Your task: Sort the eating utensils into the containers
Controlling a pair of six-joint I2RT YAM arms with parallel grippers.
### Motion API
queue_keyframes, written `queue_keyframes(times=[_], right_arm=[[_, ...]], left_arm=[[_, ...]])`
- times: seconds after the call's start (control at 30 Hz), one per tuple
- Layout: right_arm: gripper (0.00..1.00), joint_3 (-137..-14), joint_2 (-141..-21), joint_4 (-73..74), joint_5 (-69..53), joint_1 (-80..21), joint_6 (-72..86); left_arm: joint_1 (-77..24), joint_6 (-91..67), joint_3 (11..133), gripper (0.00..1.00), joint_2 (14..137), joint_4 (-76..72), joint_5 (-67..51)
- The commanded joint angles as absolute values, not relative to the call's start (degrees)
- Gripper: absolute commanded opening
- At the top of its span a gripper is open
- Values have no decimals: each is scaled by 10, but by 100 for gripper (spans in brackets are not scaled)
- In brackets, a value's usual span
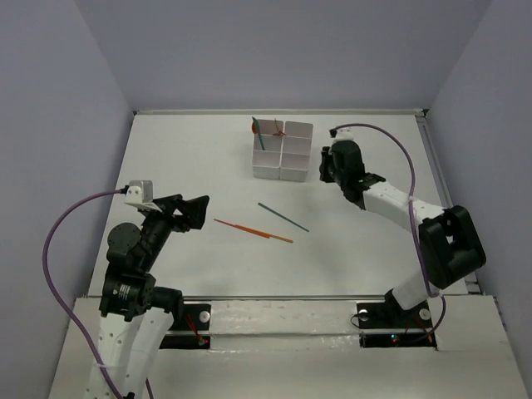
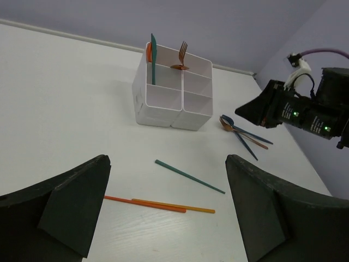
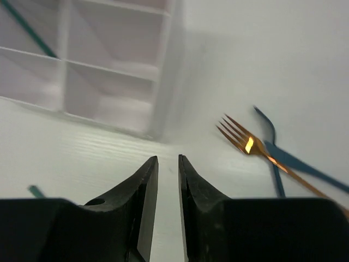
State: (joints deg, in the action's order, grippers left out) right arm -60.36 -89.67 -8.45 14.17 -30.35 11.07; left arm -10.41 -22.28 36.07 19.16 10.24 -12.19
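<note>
Next, my right gripper will move away from the white box and down onto the dark blue handle's near part (image 3: 278, 184), because the copper fork leaves that part of the handle uncovered.
The white six-compartment box (image 1: 283, 151) stands at the back middle; it also shows in the left wrist view (image 2: 173, 95). A teal utensil (image 2: 153, 57) and an orange one stand in its back left compartment, and a brown fork (image 2: 182, 54) in the back right. Two orange sticks (image 1: 253, 230) and a teal stick (image 1: 283, 217) lie mid-table. A copper fork (image 3: 245, 143) and dark blue utensils (image 3: 283, 164) lie right of the box. My left gripper (image 1: 199, 212) is open and empty, left of the sticks. My right gripper (image 1: 321, 166) is nearly shut and empty, low beside the box.
Purple cables (image 1: 71, 220) run from both wrists. Lilac walls close the table at the back and both sides. The right arm (image 1: 391, 204) reaches in from the right edge.
</note>
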Motion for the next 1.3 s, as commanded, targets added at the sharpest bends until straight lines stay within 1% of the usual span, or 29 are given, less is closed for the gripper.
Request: queue_keyframes(times=[0.0,0.17,0.3,0.47,0.6,0.8,1.03,1.07,1.13,1.23,1.27], right_arm=[[29,-566,-880,72,102,-220,192],[34,-567,-890,118,120,-177,185],[36,-592,-921,155,141,-149,171],[38,-667,-990,223,168,-129,118],[38,-693,-1012,242,110,-122,103],[38,-703,-1044,248,130,-117,108],[38,-715,-1092,236,80,-112,105],[37,-715,-1096,226,56,-112,102],[32,-713,-1102,220,13,-112,108],[15,-702,-1092,210,-25,-112,117],[8,-690,-1086,202,-43,-112,123]], left_arm=[[-102,-211,357,99,200,71,-138],[-102,-213,356,99,196,70,-139],[-102,-212,356,99,196,70,-142],[-113,-212,356,99,192,70,-142],[-131,-211,358,99,187,71,-136],[-148,-213,358,99,179,74,-130],[-153,-212,358,99,173,75,-128],[-153,-212,358,99,174,75,-127],[-153,-213,358,99,172,74,-127],[-153,-213,359,99,172,75,-126],[-153,-213,359,99,171,75,-125]])
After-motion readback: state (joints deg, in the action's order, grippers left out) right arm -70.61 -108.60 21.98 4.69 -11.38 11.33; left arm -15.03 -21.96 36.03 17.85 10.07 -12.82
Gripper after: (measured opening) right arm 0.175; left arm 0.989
